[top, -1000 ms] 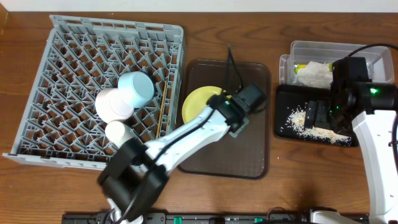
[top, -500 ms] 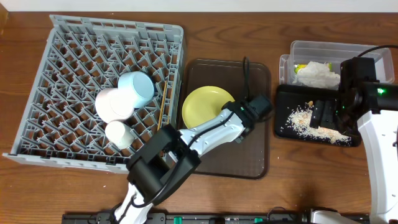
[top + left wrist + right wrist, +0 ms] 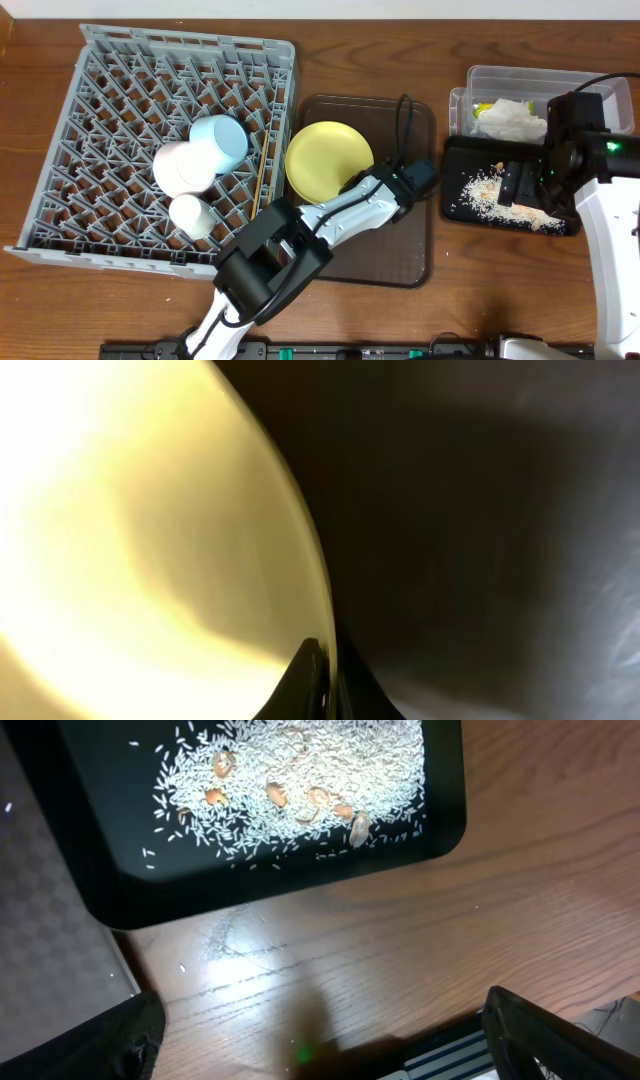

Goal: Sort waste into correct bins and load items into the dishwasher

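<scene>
The light blue bowl leaves room, so my left gripper should next lift the plate (image 3: 325,158), tilt it upright, lower it into the rack's side nearest the tray (image 3: 268,125) and release it.
The yellow plate (image 3: 325,158) sits over the left part of the dark brown serving tray (image 3: 400,250). My left gripper (image 3: 366,180) is shut on its right rim. In the left wrist view the plate (image 3: 130,530) fills the left side and the gripper (image 3: 325,682) pinches its edge. The dishwasher rack (image 3: 120,90) holds a light blue bowl (image 3: 220,143), a white bowl (image 3: 180,168) and chopsticks (image 3: 263,172). My right gripper (image 3: 520,185) hangs open over the black tray (image 3: 468,155) with rice crumbs (image 3: 495,195). The clear tub (image 3: 540,80) holds the napkin (image 3: 510,120) and the wrapper (image 3: 483,108).
A second small white cup (image 3: 190,214) lies in the rack's front part. In the right wrist view the open gripper (image 3: 320,1050) frames bare wooden table (image 3: 330,960) just in front of the black tray (image 3: 120,870) and its rice (image 3: 290,770).
My left gripper has closed onto the plate's rim. The plate now shows larger and further to the upper left on the brown tray. The right arm shifted slightly right, then held still.
</scene>
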Motion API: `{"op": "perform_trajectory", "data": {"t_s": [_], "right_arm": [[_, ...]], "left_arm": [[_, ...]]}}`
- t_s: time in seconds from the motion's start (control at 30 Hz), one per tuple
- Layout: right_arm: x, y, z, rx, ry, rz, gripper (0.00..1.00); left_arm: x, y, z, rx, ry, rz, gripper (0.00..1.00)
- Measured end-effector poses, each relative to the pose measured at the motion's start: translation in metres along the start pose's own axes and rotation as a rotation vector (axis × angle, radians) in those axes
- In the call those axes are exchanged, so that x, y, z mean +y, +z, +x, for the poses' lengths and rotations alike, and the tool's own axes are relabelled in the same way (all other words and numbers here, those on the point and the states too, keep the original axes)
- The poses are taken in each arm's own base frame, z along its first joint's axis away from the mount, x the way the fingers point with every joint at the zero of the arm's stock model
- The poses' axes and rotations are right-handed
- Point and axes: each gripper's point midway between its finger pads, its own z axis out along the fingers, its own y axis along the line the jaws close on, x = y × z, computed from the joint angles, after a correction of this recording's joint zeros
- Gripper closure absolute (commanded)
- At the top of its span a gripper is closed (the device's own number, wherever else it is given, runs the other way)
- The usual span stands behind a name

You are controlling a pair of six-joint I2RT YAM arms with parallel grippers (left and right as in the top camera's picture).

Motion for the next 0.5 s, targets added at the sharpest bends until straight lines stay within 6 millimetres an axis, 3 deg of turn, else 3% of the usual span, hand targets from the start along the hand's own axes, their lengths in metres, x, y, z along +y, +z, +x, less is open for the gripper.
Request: {"op": "perform_trajectory", "data": {"t_s": [0.33,0.5], "right_arm": [[0.000,0.000,0.000,0.000,0.000,0.000,0.01],[0.000,0.000,0.000,0.000,0.000,0.000,0.01]], "left_arm": [[0.003,-0.012,0.013,0.030,0.019,0.015,0.94],[0.021,-0.053,-0.001,-0.078,-0.034,0.030,0.94]]}}
